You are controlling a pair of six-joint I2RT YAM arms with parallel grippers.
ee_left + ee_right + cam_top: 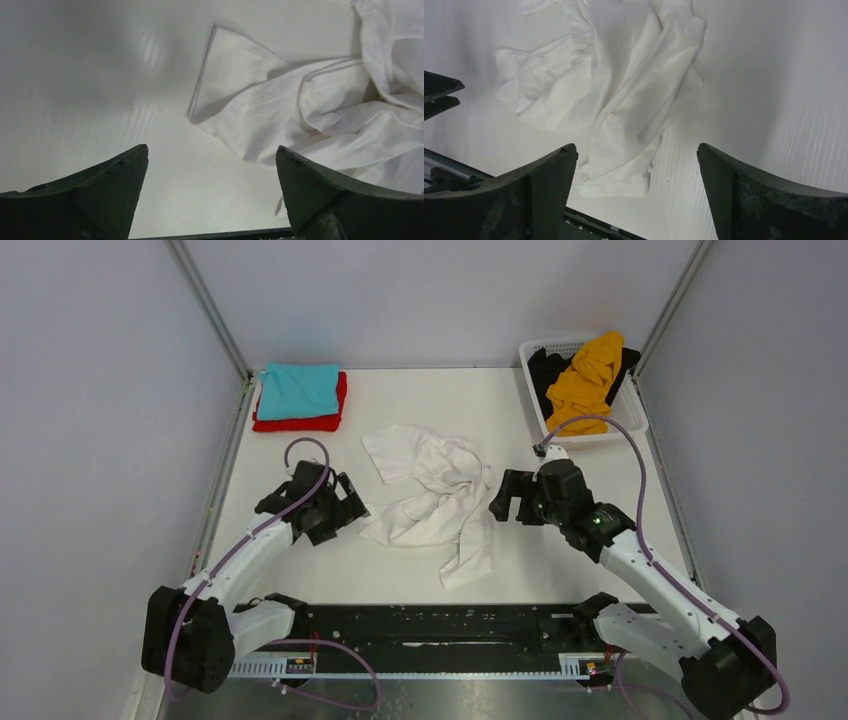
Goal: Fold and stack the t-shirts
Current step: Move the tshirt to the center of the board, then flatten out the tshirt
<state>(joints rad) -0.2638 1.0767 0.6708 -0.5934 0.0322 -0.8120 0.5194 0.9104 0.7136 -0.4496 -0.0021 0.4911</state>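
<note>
Next, my left gripper will go down toward the right in the top view to close on the white t-shirt's jutting near corner [363, 533] [194, 119], which lies below on that side.
A large white t-shirt [432, 498] lies crumpled in the middle of the table; it also shows in the left wrist view [320, 105] and the right wrist view [614, 90]. A folded teal t-shirt [299, 389] lies on a folded red t-shirt [300, 422] at the back left. An orange-yellow t-shirt [588, 372] and a black t-shirt [545, 368] lie in the basket. My left gripper [352, 510] is open and empty just left of the white shirt. My right gripper [505, 498] is open and empty just right of it.
A white lattice basket [628, 425] stands at the back right corner. Grey walls with metal posts close the table on three sides. A black rail [440, 625] runs along the near edge between the arm bases.
</note>
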